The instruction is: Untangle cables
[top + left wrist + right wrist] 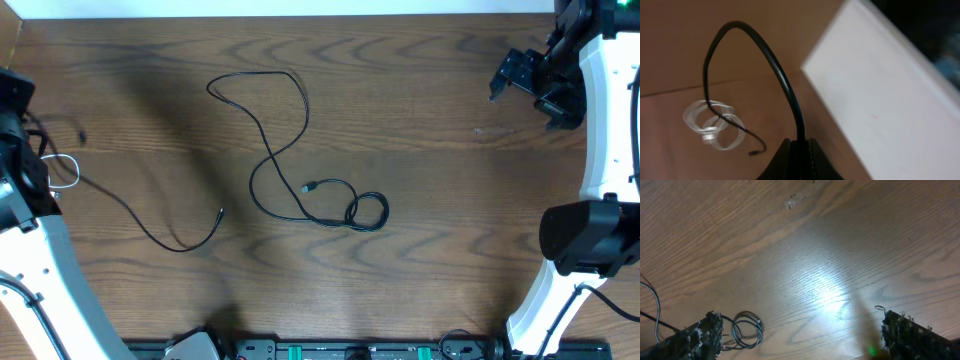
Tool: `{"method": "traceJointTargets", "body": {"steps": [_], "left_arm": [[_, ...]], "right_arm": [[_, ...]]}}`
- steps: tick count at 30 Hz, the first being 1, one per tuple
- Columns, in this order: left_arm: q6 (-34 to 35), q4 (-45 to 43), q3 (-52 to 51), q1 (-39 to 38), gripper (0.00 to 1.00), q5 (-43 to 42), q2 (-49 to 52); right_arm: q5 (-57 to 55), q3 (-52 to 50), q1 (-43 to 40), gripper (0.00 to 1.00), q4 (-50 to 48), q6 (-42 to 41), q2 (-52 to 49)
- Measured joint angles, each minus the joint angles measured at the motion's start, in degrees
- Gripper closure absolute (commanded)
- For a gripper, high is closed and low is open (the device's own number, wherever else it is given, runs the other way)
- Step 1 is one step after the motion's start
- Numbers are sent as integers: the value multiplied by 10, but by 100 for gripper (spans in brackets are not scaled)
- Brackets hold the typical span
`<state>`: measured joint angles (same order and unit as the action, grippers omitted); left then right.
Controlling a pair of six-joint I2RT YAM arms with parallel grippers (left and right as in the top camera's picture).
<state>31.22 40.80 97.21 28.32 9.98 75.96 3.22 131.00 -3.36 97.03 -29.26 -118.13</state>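
The thin black cable goes outward in my left gripper next, past the curled white cable toward the table's back edge [72,72] [782,110], where the wood is empty.
A long black cable [270,150] lies mid-table, looped at the back and ending in a small coil [366,212]. A second black cable [150,228] runs from the far left to a plug end [220,212]. A short white cable [64,172] is curled beside my left arm [20,185]. In the left wrist view, my left gripper [801,150] is shut on a black cable [775,65] that arches up and down to the white cable [715,125]. My right gripper [520,75] hangs open over bare wood at the back right, well away from the coil [746,330].
A white flat panel [880,100] fills the right of the left wrist view. The table's back edge [300,12] and a black rail [330,350] along the front bound the wooden surface. The right arm's white link [605,120] stands at the right side.
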Motion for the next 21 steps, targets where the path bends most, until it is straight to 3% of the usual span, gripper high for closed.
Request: {"method": "traceJointTargets", "body": {"steps": [5,10,16,21], "left_arm": [[3,28,0,0,92,94,0],[5,31,0,0,92,133,0],[5,42,0,0,92,119,5],[5,40,0,0,93,49,17]], "right_arm": [[0,0,0,1,0,0,0],[0,0,0,1,0,0,0],[0,0,0,1,0,0,0],[0,0,0,1,0,0,0]]}}
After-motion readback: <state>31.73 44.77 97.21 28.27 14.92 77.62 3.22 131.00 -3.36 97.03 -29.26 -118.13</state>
